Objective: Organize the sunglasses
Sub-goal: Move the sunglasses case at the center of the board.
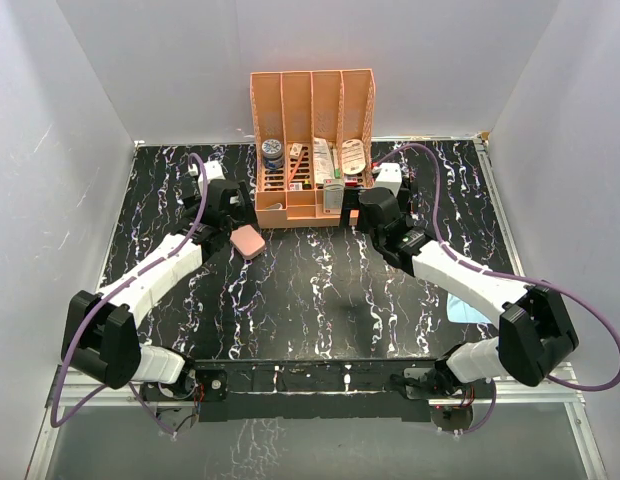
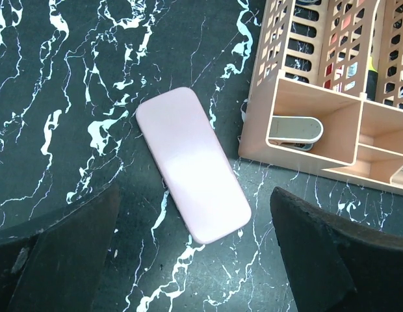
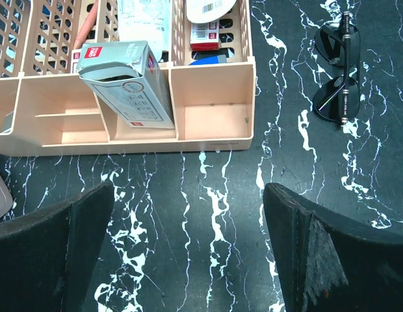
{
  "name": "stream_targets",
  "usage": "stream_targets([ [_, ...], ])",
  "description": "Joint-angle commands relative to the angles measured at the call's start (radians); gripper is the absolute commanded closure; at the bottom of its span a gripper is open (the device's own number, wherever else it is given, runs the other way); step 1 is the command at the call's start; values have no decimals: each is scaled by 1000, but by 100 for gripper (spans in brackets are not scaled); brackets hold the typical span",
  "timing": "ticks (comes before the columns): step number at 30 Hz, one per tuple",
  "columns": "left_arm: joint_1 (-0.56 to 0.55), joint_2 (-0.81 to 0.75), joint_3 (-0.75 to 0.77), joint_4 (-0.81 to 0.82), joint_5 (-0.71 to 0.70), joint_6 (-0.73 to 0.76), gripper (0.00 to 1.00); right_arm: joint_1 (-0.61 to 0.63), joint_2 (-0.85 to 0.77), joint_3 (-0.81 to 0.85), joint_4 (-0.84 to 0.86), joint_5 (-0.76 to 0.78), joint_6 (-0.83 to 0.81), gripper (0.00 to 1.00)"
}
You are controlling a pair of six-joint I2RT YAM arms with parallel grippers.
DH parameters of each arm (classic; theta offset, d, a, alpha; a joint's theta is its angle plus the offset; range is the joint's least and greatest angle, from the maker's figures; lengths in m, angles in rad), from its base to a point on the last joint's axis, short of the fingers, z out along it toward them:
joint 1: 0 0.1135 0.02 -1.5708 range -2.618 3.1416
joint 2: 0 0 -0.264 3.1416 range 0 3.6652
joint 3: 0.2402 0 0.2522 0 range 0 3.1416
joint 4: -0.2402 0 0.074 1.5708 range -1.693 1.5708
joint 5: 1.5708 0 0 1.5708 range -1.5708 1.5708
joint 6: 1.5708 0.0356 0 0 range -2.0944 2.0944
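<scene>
My left gripper is above the pink glasses case, which lies slanted below it. It needs to go down next and turn to match the slant, with its fingers on both sides of the pink glasses case's near end [image 1: 252, 246] [image 2: 213, 209].
The sunglasses [image 3: 338, 71], black with dark lenses, lie folded on the black marbled table [image 3: 208, 214], just right of the peach desk organizer [image 3: 211, 123]. My right gripper [image 3: 188, 188] hangs open over bare table in front of the organizer's empty right compartment, with the sunglasses up and to its right. A closed pink glasses case [image 2: 192, 162] lies slanted on the table left of the organizer [image 2: 305, 140]. My left gripper [image 2: 195, 190] is open above the case's near end, holding nothing. In the top view both grippers [image 1: 230, 208] [image 1: 358, 208] flank the organizer's front.
The organizer [image 1: 312, 140] stands at the back centre, filled with boxes, a jar and small items. A light blue cloth [image 1: 465, 312] lies on the table under the right forearm. Grey walls close the table on three sides.
</scene>
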Motion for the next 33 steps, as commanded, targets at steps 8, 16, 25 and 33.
stream_targets([
  [8, -8, -28, 3, -79, -116, -75, 1, -1, -27, -29, 52, 24, 4, 2],
  [16, -8, 27, 23, -136, -89, -100, 1, -1, -55, -26, 53, 32, 12, 2],
  [25, -7, 214, 224, -408, -125, -290, 9, -1, -96, -31, 69, -3, 39, 2],
  [33, -8, 288, 222, -353, -27, -324, 6, -1, -109, -29, 57, -7, 48, 2],
])
